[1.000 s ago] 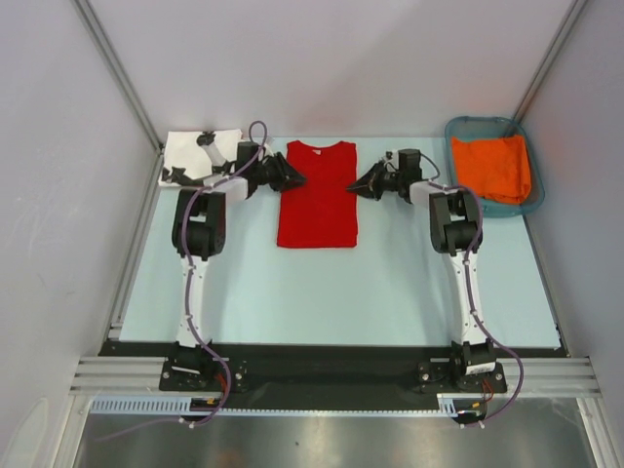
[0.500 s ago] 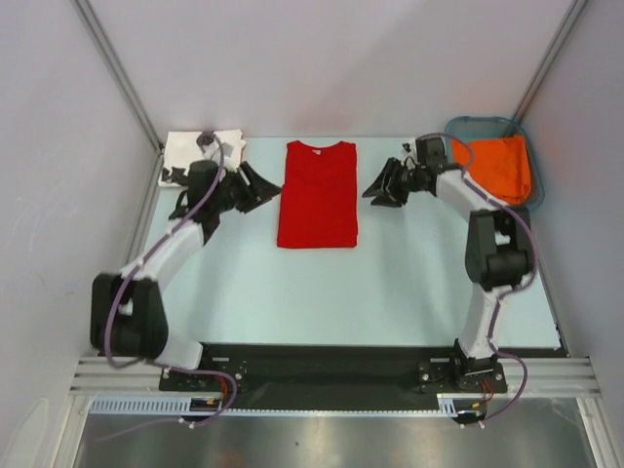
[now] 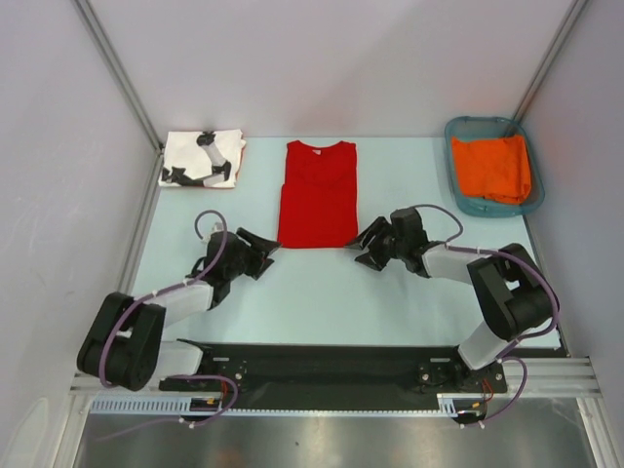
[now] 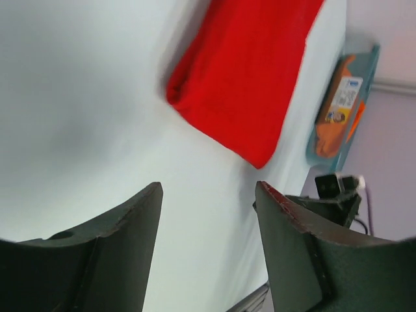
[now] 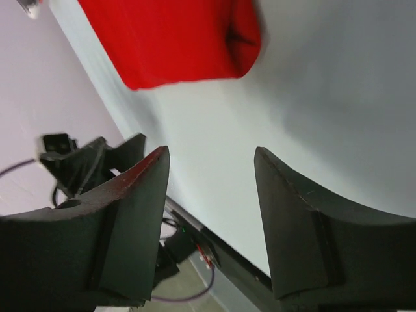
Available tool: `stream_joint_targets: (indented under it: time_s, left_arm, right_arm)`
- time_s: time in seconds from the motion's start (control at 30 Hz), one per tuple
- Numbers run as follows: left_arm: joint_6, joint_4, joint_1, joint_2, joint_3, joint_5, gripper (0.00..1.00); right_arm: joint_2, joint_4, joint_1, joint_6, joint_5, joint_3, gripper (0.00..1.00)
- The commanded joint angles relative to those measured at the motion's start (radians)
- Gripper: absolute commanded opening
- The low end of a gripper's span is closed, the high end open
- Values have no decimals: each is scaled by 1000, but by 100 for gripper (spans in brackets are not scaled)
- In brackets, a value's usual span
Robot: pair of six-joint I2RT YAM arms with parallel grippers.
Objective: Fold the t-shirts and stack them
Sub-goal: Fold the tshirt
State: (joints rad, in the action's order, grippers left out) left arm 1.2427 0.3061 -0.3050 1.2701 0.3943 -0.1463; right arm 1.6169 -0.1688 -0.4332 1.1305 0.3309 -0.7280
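My left gripper's open fingers are still above and short of the red t-shirt. Next, my left gripper will go down and bring them around the red t-shirt's nearest corner [image 3: 284, 242] [image 4: 180, 95].
The red t-shirt [image 3: 317, 195] lies flat in the middle of the table as a long rectangle, sides folded in and collar at the far end. The white t-shirt with black shapes [image 3: 202, 159] lies folded at the far left corner. My left gripper [image 3: 266, 248] hovers low just off the red tee's near left corner, open and empty. My right gripper [image 3: 370, 246] mirrors it off the near right corner, also open and empty. In the left wrist view the red t-shirt [image 4: 247, 78] lies ahead of the left gripper [image 4: 208, 188]. In the right wrist view the red t-shirt [image 5: 175, 39] lies beyond the right gripper [image 5: 211, 151].
A teal basket [image 3: 456, 171] holding an orange cloth [image 3: 493, 166] stands at the far right corner. Grey walls close in the table on three sides. The black base rail [image 3: 322, 361] runs along the near edge.
Both arms have drawn back from the red tee's upper sides to its near corners. Both sets of jaws have opened wider. The red tee has stayed in place.
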Motion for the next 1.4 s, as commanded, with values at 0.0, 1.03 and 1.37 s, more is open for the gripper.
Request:
stream_joint_targets:
  time_s: [0.0, 1.03, 1.37]
  left_arm:
    - [167, 186, -19, 70, -48, 96, 63]
    - [305, 340, -19, 419, 52, 145, 46]
    - [305, 361, -11, 454, 49, 145, 41]
  right_arm:
    - [0, -243, -1, 162, -133, 70, 60]
    - [238, -541, -7, 374, -202, 147, 40]
    - [261, -529, 5, 376, -202, 131, 39]
